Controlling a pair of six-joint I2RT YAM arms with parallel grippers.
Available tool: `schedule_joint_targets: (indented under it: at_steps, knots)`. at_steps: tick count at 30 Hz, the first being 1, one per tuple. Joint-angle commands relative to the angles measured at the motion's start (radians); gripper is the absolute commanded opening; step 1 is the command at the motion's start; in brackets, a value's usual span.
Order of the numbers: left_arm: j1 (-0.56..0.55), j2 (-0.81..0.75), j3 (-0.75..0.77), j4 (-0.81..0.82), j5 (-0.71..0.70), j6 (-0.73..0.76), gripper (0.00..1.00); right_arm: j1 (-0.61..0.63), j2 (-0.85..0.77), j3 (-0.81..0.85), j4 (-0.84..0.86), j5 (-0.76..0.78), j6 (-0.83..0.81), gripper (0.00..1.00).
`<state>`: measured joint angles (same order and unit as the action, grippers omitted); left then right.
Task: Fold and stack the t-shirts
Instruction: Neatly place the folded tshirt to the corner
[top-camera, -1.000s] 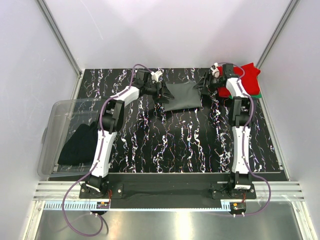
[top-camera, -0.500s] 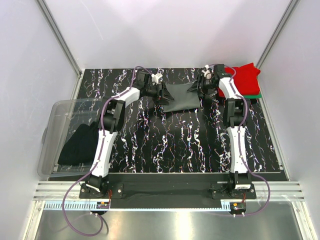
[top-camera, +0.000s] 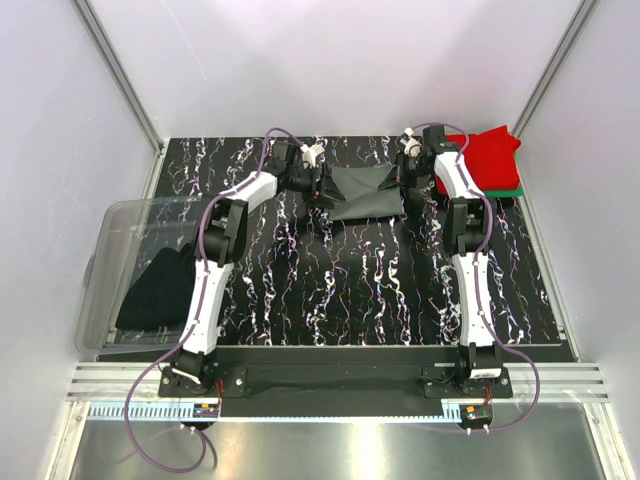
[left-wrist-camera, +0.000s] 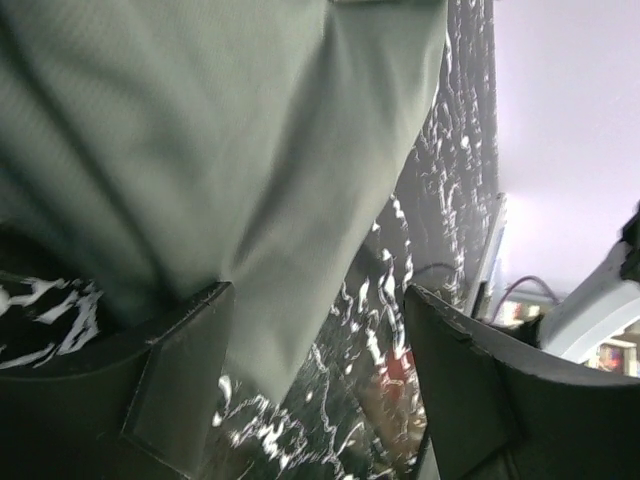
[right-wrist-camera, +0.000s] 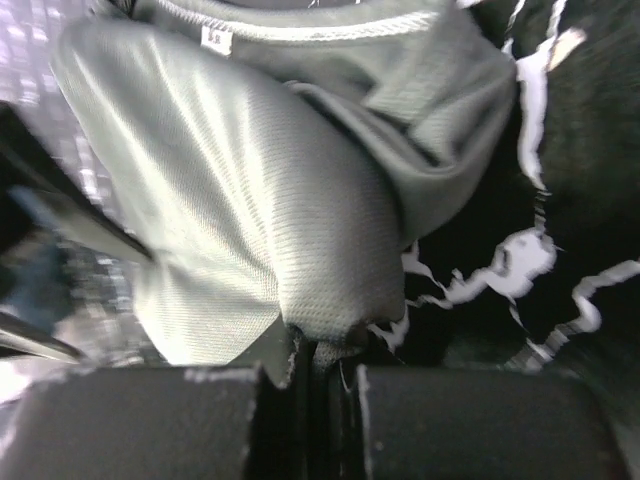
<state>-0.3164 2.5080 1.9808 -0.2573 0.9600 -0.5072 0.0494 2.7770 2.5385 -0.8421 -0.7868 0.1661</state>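
The red t-shirt tops the green, to the right of my right gripper in the top view. I next lift, swing over it, lower and release the grey cloth.
The grey shirt lies folded at the back middle of the table. My right gripper is at its right edge. In the right wrist view this gripper is shut on a bunched fold of the grey shirt, and the collar with its label shows above. My left gripper stands at the shirt's left edge. In the left wrist view it is open, and a corner of the grey shirt reaches down beside its left finger. A red t-shirt lies on a green one at the back right.
A clear plastic tub overhangs the table's left edge with black t-shirts in it. The table is black with white marbling. White walls close off the back and both sides.
My right gripper moved slightly left at the grey shirt's right edge and closed on it. The left gripper stayed at the left edge, opening.
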Motion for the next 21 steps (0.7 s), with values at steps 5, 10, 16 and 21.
schedule_joint_targets:
  at_steps: [5, 10, 16, 21]
  knots:
    - [0.088, -0.182, 0.058, -0.154, -0.04, 0.226, 0.75, 0.001, -0.247, 0.028, -0.081, 0.224, -0.341, 0.0]
    - [0.114, -0.218, 0.036, -0.191, -0.023, 0.272, 0.72, 0.0, -0.37, -0.044, -0.091, 0.325, -0.476, 0.0]
    - [0.115, -0.225, 0.069, -0.189, -0.024, 0.269, 0.72, 0.001, -0.441, -0.035, -0.097, 0.429, -0.552, 0.0]
    - [0.109, -0.241, 0.061, -0.186, -0.026, 0.265, 0.72, -0.003, -0.482, -0.034, -0.097, 0.509, -0.594, 0.0]
